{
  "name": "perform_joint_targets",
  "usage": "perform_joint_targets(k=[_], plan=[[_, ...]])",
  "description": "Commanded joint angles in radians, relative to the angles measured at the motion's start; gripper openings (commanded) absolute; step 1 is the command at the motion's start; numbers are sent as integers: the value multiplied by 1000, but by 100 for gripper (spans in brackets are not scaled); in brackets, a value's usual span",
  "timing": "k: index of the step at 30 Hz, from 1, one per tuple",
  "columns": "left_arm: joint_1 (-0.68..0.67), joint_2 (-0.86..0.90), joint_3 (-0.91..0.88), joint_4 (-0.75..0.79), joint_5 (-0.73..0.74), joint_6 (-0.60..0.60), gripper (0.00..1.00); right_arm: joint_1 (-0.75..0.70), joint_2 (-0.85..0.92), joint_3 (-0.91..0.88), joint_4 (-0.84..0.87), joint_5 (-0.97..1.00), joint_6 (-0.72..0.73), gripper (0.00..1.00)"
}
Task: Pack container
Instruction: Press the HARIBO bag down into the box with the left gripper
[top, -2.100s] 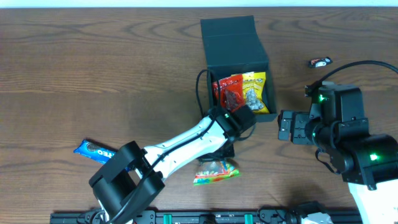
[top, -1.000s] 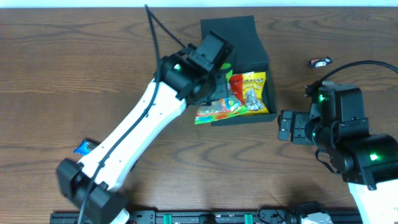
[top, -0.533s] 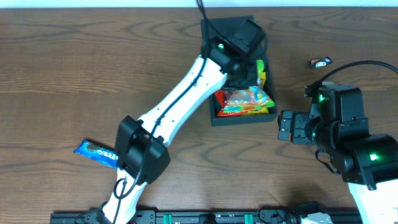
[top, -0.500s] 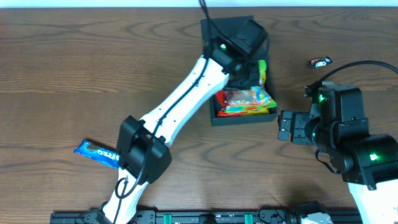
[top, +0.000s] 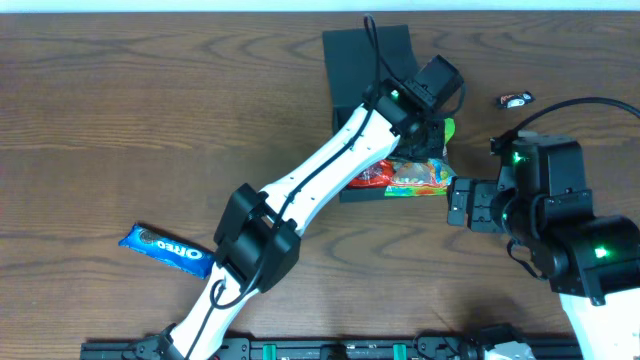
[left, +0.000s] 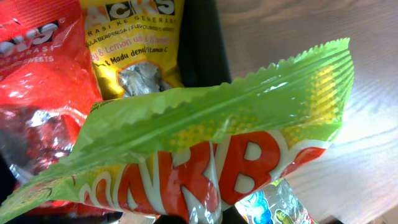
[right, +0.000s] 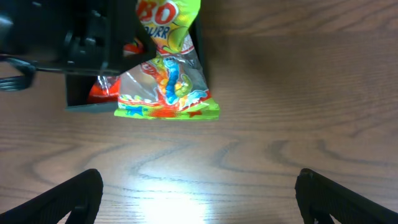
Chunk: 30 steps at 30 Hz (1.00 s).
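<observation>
The gummy bag's near end hangs over the box's front side, so I should next move my left gripper outward and lower it toward the yellow packet in the box (left: 132, 50) to let go.
The container (top: 366, 58) is a dark box with its flap lid open toward the far side. It also shows in the right wrist view (right: 78, 99). Inside lie a red packet (left: 31, 106) and a yellow packet (left: 134, 59). My left gripper (top: 432, 135) is shut on a green and red gummy bag (top: 418, 178), holding it over the box's right front corner; the bag (right: 168, 81) hangs partly outside the box wall. Its fingertips are hidden behind the bag (left: 205, 137). My right gripper (right: 199, 193) is open and empty over bare table right of the box.
A blue Oreo packet (top: 165, 249) lies at the front left. A small dark and red wrapper (top: 515, 99) lies at the far right. The left arm reaches diagonally across the table's middle to the box.
My left arm picked the gummy bag up from the table, carried it over the box and has now swung right, dragging the bag to the box's right front corner. The right arm has not moved.
</observation>
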Motion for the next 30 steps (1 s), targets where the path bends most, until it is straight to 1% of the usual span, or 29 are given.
perform_joint_targets(k=[1,7,12,18,26,30], plan=[[1,17,31,1,-5,19,6,8,-1,-2,-1,4,12,99],[2,26,31,3,-69,18,6,8,-1,-2,-1,4,12,99],[7,26,31,14,-73,18,6,8,-1,-2,-1,4,12,99],[10,26,31,10,-138,21,6,8,-1,-2,-1,4,12,99],[12,26,32,29,-151,41,5,8,-1,-2,-1,4,12,99],[25,26,34,33,-126,43,6,8,-1,-2,-1,4,12,99]])
